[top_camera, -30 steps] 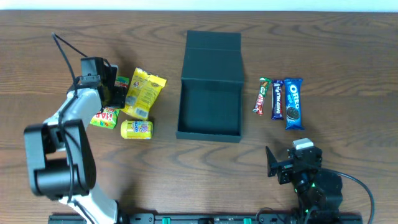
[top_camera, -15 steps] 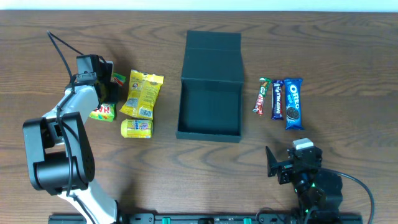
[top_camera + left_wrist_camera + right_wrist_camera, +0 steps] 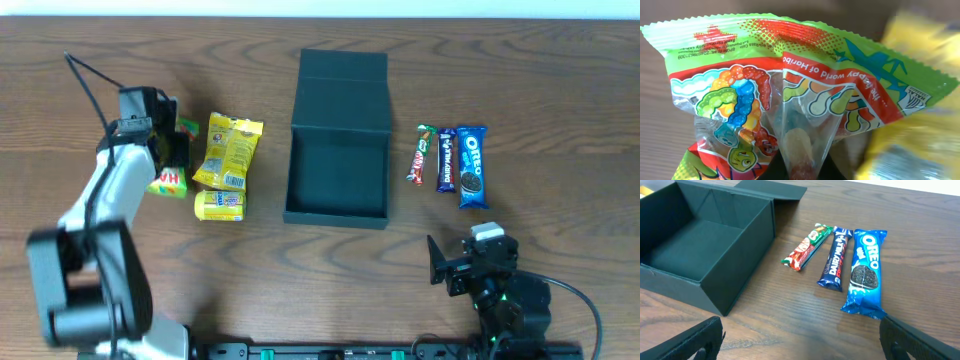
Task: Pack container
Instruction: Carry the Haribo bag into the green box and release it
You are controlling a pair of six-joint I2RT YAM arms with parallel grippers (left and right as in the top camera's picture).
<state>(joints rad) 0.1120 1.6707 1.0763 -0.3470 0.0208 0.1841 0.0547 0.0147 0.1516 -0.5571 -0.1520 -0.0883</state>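
Note:
I should next carry the Haribo bag with my left gripper up across the yellow snack bag, over the open teal box, which is empty inside.
The container is a dark teal box standing open mid-table, its flap lid laid back behind it; the right wrist view shows its bare inside. My left gripper is shut on a green and red Haribo gummy bag at the table's left. In the left wrist view the bag fills the picture, and a fold of its clear film is pinched in the gripper. My right gripper stands open near the front edge, with only table between its fingers.
A yellow snack bag and a small yellow packet lie just right of the Haribo bag. Right of the box lie a red and green bar, a Dairy Milk bar and a blue Oreo pack.
The left gripper has shut on the Haribo bag and lifted it a little. The right arm has not moved.

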